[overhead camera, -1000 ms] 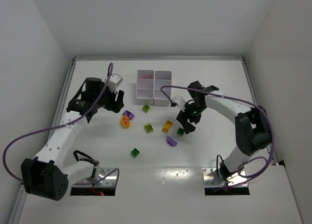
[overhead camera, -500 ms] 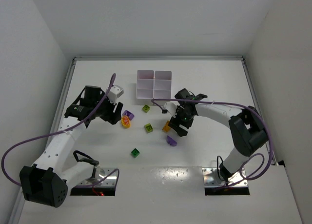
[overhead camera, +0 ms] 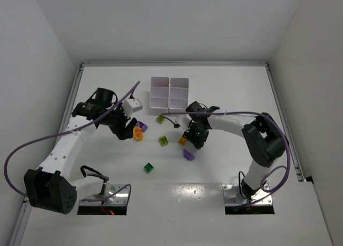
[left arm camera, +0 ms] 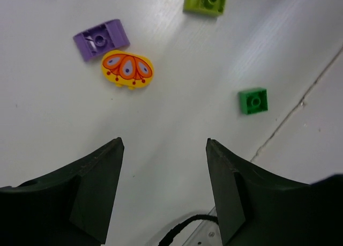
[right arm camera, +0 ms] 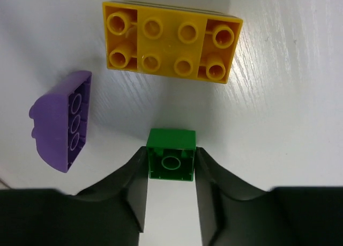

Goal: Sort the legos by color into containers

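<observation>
I will next swing my left gripper back toward its base, and turn and lower it over the lone green brick [overhead camera: 148, 168] [left arm camera: 253, 101], because the bare table gives both fingers room around it.
My right gripper [right arm camera: 171, 159] is shut on a small dark green brick [right arm camera: 171, 161], just above the table. An orange-yellow 2-by-4 brick [right arm camera: 171, 41] lies just beyond it and a purple brick [right arm camera: 60, 120] to its left. In the top view the right gripper [overhead camera: 194, 138] is beside the orange brick [overhead camera: 183, 141]. My left gripper [left arm camera: 163, 145] is open and empty above bare table. Ahead of it lie a yellow oval piece with an orange pattern [left arm camera: 127, 69], a purple brick [left arm camera: 102, 39], a green brick [left arm camera: 253, 101] and a lime brick [left arm camera: 206, 0]. The white grid tray [overhead camera: 169, 96] stands at the back centre.
In the top view two lime bricks [overhead camera: 161, 119] [overhead camera: 163, 141] lie between the grippers, a purple brick [overhead camera: 188, 154] sits below the right gripper and a green brick [overhead camera: 148, 167] lies nearer the front. The left gripper [overhead camera: 126, 131] is just left of the yellow piece [overhead camera: 138, 134].
My right gripper has moved down onto the green brick, beside the orange brick. My left gripper has swung down and right toward the yellow piece.
</observation>
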Tool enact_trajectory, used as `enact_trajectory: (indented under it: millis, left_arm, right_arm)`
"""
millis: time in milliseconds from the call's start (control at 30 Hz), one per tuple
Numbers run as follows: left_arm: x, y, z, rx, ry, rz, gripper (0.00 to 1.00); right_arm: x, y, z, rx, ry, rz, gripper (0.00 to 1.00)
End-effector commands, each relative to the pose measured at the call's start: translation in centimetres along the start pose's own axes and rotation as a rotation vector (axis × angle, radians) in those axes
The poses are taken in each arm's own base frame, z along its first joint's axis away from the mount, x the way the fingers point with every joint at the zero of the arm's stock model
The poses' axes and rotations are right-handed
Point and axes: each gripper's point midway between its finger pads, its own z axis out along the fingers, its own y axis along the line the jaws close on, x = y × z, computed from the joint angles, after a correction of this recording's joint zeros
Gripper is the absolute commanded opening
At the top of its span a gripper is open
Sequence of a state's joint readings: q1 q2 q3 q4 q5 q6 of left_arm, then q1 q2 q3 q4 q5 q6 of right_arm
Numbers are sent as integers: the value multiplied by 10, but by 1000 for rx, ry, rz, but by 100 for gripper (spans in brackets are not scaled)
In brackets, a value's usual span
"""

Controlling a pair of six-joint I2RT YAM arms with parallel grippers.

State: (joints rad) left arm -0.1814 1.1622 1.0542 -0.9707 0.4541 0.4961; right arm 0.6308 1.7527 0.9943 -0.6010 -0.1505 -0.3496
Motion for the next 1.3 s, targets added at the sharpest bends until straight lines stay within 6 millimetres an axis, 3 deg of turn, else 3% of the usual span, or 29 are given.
enact_trajectory:
  millis: [0, 33, 133, 200, 333, 433, 567, 667, 800, 900, 1267]
  left_arm:
    - [14, -16, -4, 122, 63, 144, 69]
    - [21, -26, -3, 184, 93, 220, 69]
    - [25, -45, 4, 294, 82, 366, 69]
    - [26, -51, 11, 326, 72, 423, 70]
    - [18, -64, 30, 370, -8, 571, 71]
    - [12, -71, 42, 400, -71, 673, 72]
    - [20, -80, 56, 455, -139, 833, 72]
    - [26, -84, 68, 464, -188, 934, 72]
    - [31, -89, 83, 454, -255, 1070, 72]
    - [33, -94, 90, 475, -281, 1153, 72]
    - [35, -119, 113, 636, -255, 1236, 72]
  right_arm:
    - [-14, -3, 2, 34, -23, -2, 33]
    - [-14, -3, 2, 34, -23, -2, 23]
    - [-7, -2, 3, 35, -2, 10, 6]
    - [-6, -5, 2, 39, -4, 32, 2]
    - [-4, -23, -6, 82, 3, 67, 1]
    - [-12, -39, -24, 108, -25, 103, 1]
    - [-23, -66, -54, 140, -86, 163, 1]
    - [-48, -92, -87, 165, -186, 222, 1]
    - [-65, -117, -115, 160, -268, 295, 1]
    - [-69, -127, -125, 149, -305, 328, 1]
    - [-57, -140, -129, 154, -317, 373, 1]
